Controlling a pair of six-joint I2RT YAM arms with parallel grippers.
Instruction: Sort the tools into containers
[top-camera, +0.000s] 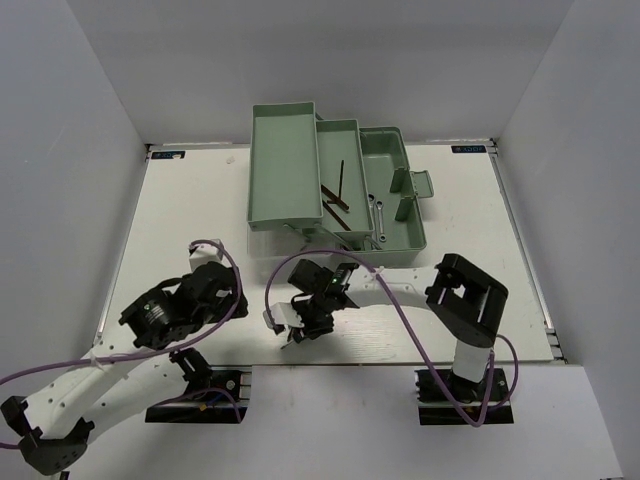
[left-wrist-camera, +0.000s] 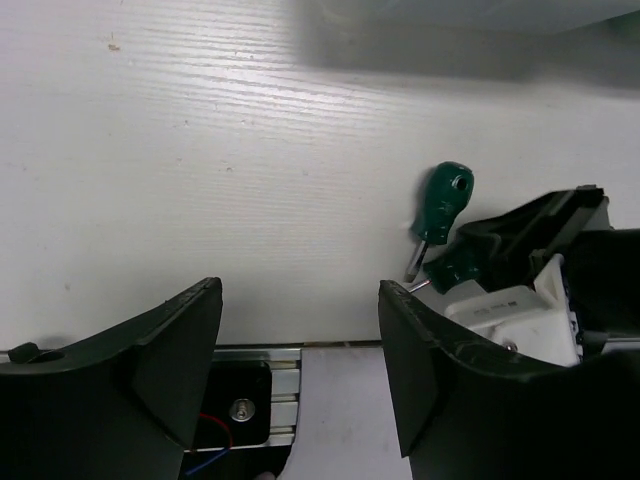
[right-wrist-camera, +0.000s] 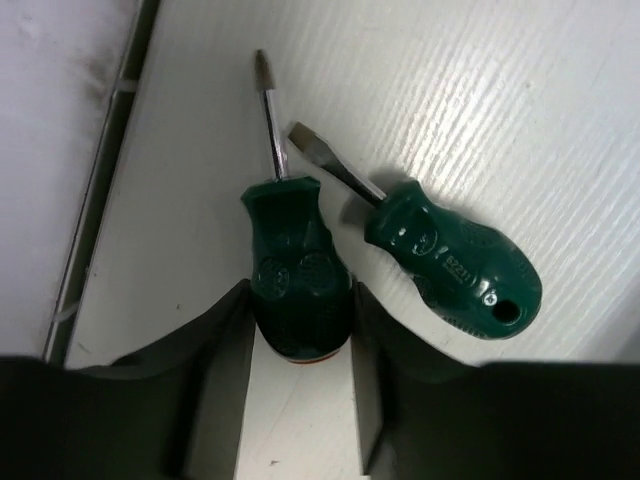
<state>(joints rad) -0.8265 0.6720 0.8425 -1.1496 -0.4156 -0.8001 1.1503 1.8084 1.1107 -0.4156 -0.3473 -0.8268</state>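
The screwdriver rises in my right gripper next and goes outward over the toolbox's empty tray (top-camera: 284, 163) for release. The toolbox's other sections hold hex keys and wrenches.
Two stubby green-handled screwdrivers lie side by side on the white table. My right gripper (right-wrist-camera: 300, 330) is shut on the handle of the left one (right-wrist-camera: 295, 250), a finger pressed against each side. The other screwdriver (right-wrist-camera: 450, 255) lies free just to its right, its blade tip almost touching the held one's shaft. In the top view my right gripper (top-camera: 300, 325) covers both screwdrivers. My left gripper (left-wrist-camera: 300, 340) is open and empty near the table's front edge, left of the free screwdriver (left-wrist-camera: 443, 200). The mint-green toolbox (top-camera: 283, 165) stands open at the back, holding hex keys (top-camera: 338, 195) and silver wrenches (top-camera: 378, 215).
The right arm's purple cable (top-camera: 400, 300) loops across the table in front of the toolbox. The aluminium rail (left-wrist-camera: 260, 355) of the table's front edge and a black arm mount (left-wrist-camera: 235, 405) lie under my left gripper. White walls enclose the table.
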